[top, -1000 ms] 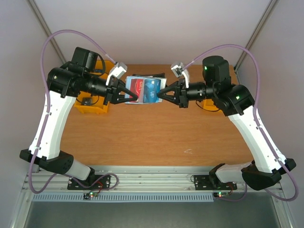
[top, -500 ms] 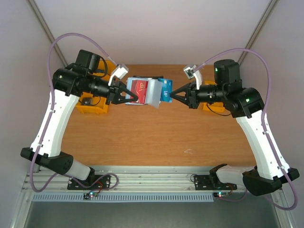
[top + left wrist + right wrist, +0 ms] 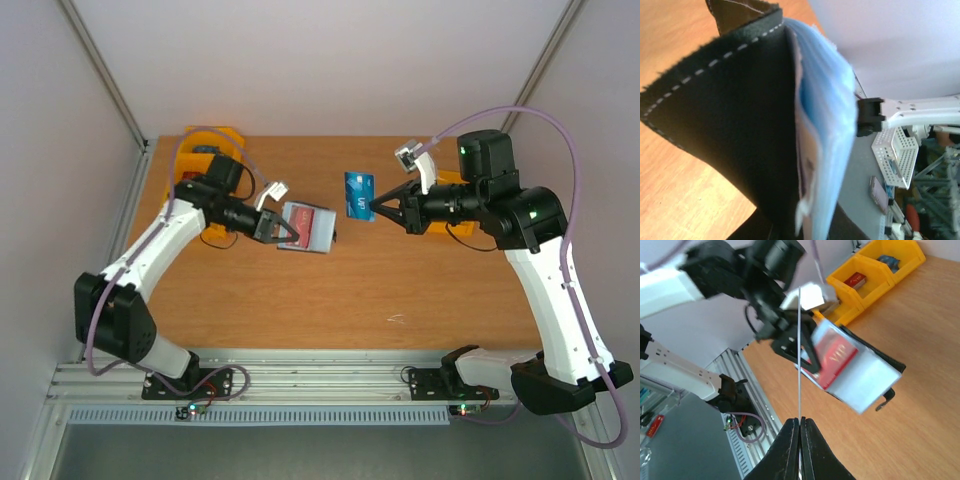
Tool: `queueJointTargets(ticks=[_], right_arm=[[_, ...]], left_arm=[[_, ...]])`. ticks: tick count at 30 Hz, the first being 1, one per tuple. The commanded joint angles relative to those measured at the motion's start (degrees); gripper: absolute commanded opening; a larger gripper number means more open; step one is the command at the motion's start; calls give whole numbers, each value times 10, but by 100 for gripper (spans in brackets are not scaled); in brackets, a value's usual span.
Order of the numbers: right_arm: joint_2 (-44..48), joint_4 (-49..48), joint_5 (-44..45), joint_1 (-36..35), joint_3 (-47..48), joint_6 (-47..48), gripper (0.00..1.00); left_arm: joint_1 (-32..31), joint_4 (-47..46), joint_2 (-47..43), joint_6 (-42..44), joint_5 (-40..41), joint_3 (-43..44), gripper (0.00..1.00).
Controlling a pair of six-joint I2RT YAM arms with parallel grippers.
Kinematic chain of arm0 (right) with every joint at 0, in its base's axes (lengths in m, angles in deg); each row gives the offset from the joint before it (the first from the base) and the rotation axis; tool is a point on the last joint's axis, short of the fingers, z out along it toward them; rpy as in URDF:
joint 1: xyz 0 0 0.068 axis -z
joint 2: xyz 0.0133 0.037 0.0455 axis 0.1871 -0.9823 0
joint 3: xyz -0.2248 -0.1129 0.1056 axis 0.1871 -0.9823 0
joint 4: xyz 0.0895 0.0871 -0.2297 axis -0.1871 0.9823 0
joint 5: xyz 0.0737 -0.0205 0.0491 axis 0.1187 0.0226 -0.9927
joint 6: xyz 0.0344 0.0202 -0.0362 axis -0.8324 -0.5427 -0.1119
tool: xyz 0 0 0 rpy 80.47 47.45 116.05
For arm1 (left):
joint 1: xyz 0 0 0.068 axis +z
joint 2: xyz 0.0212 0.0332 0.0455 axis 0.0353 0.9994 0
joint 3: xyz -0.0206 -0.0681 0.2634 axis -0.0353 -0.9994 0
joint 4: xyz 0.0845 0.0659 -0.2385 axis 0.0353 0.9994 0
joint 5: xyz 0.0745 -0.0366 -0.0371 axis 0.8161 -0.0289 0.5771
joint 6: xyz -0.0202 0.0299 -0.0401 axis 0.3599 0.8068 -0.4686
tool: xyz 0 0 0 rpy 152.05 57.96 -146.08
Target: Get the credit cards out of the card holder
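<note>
The blue card (image 3: 359, 194) is already clear of the card holder, so my left gripper will next go down to the bare tabletop beneath it and release the holder's edge.
My left gripper (image 3: 283, 232) is shut on the left edge of the card holder (image 3: 312, 234), holding it open above the table. A red credit card (image 3: 305, 221) lies in its pale inner panel. The left wrist view is filled by the card holder's black stitched outside (image 3: 735, 125) and its blue-white panel (image 3: 832, 125), which hide my fingers. My right gripper (image 3: 376, 208) is shut on a blue credit card (image 3: 359, 194), held clear to the right of the holder. In the right wrist view that blue card (image 3: 799, 355) shows edge-on above my right gripper (image 3: 800, 423), with the card holder (image 3: 865, 380) beyond.
Yellow bins (image 3: 214, 135) stand at the table's back left, partly behind the left arm, and appear as yellow bins (image 3: 870, 270) in the right wrist view. The wooden table (image 3: 330, 300) runs toward the metal rail (image 3: 320, 385) at the near edge.
The blue card has come free of the holder and gone right with my right gripper. My left arm has swung down and nearer, carrying the holder with the red card.
</note>
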Motion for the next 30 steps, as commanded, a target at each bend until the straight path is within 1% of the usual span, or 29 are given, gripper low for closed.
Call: queueJointTargets(ticks=[1, 4, 5, 7, 9, 12, 13, 14, 15, 16, 18, 19, 20, 21, 23, 25, 28, 30], right_arm=[[7, 25, -5, 4, 26, 11, 1], [2, 29, -18, 3, 26, 3, 1], [1, 31, -19, 3, 25, 0, 1], [3, 29, -23, 3, 19, -5, 1], [8, 23, -28, 3, 14, -11, 1], [15, 18, -34, 3, 7, -19, 1], [15, 19, -37, 3, 5, -22, 1], [15, 19, -40, 3, 4, -24, 1], [16, 21, -42, 2, 2, -26, 1], [16, 23, -43, 2, 0, -27, 1], [17, 26, -47, 2, -3, -29, 1], [17, 26, -52, 2, -4, -29, 1], [17, 27, -57, 2, -5, -29, 1], [16, 27, -59, 2, -5, -31, 1], [12, 25, -56, 2, -3, -40, 1], [6, 14, -51, 2, -1, -65, 1], [-5, -28, -39, 2, -10, -146, 1], [-19, -46, -21, 2, -10, -199, 1]], left_arm=[[3, -215, 35, -124, 22, -111, 0], [3, -328, 73, -215, 2, -178, 0], [2, -357, 90, -232, -3, -190, 0], [3, -365, 126, -247, 11, -198, 0], [3, -362, 165, -239, 28, -199, 0], [3, -358, 218, -229, 28, -197, 0], [2, -355, 232, -229, 29, -195, 1], [3, -351, 243, -226, 33, -193, 4], [3, -345, 252, -223, 43, -191, 10], [3, -341, 256, -219, 56, -190, 19], [3, -333, 258, -214, 73, -189, 46], [3, -330, 255, -211, 78, -189, 63], [3, -326, 252, -210, 83, -188, 74], [3, -321, 247, -207, 87, -185, 82], [3, -299, 234, -198, 102, -173, 92], [4, -267, 212, -179, 122, -150, 98], [4, -198, 174, -131, 153, -103, 99], [4, -140, 153, -90, 176, -52, 99]])
